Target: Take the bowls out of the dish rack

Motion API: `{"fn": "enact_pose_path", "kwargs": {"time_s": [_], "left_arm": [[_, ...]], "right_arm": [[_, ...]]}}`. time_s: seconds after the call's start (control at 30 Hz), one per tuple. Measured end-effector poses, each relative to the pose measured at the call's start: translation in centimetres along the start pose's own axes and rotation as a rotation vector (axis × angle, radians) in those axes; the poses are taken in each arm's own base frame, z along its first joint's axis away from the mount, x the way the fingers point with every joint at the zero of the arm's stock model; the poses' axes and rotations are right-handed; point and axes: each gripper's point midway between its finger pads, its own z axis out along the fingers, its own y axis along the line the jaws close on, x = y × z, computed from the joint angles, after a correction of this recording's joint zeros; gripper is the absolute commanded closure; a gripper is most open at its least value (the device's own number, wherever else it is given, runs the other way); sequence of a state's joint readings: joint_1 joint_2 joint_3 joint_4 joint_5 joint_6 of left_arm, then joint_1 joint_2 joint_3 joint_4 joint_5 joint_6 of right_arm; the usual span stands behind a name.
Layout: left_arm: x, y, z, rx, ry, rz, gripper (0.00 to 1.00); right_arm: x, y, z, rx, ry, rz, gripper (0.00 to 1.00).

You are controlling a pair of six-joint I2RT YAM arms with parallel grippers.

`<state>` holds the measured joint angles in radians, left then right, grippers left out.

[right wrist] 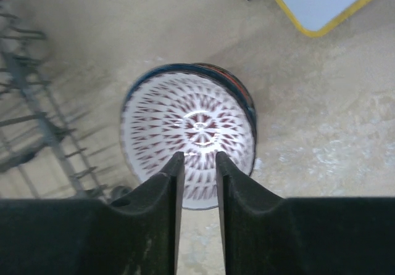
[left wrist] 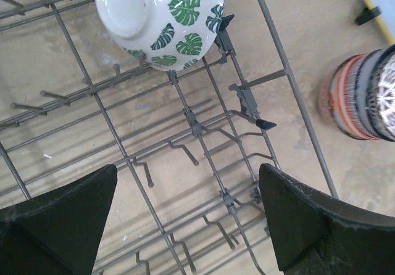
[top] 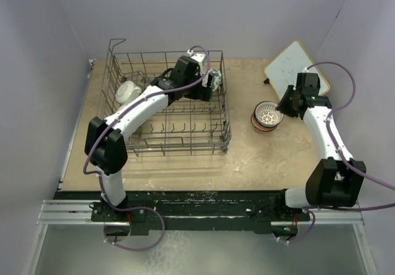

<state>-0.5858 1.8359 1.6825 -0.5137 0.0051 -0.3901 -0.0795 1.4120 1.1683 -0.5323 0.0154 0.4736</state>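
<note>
The leaf bowl lies below the left gripper and to its right in the top view, so the left gripper needs to move down and toward the right, onto the leaf bowl's near side.
The dark wire dish rack [top: 165, 140] stands at the left of the table. A green-and-white leaf bowl [top: 215, 79] leans on its side at the rack's far right; it fills the top of the left wrist view [left wrist: 166, 22]. A plain white bowl [top: 128, 92] sits at the rack's left end. My left gripper [left wrist: 188, 219] is open and empty above the rack's prongs [left wrist: 185, 111], just short of the leaf bowl. A stack of patterned bowls [top: 267, 116] stands right of the rack. My right gripper [right wrist: 199, 158] hovers over the stack [right wrist: 188, 127], jaws slightly apart and empty.
A white board with a yellow edge [top: 296, 65] lies tilted at the back right, just behind the stack; its corner shows in the right wrist view [right wrist: 321, 0]. The stack also shows at the right edge of the left wrist view [left wrist: 364, 96]. Purple walls enclose the table.
</note>
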Motion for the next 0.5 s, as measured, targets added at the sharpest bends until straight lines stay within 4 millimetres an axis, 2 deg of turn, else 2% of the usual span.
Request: {"fn": "enact_pose_path", "kwargs": {"time_s": [0.1, 0.27, 0.4, 0.5], "left_arm": [[0.5, 0.1, 1.8, -0.057, -0.011, 0.079, 0.01], [0.3, 2.6, 5.1, -0.168, -0.055, 0.155, 0.01], [-0.8, 3.7, 7.0, -0.242, -0.098, 0.235, 0.01], [-2.2, 3.2, 8.1, -0.258, -0.142, 0.289, 0.01]], "right_arm": [[-1.7, 1.7, -2.1, -0.076, -0.066, 0.026, 0.60], [-4.6, 4.6, -6.2, -0.231, -0.193, 0.057, 0.49], [-4.6, 5.2, -6.7, -0.261, -0.185, 0.068, 0.43], [-4.1, 5.2, -6.5, -0.265, -0.161, 0.067, 0.43]]}}
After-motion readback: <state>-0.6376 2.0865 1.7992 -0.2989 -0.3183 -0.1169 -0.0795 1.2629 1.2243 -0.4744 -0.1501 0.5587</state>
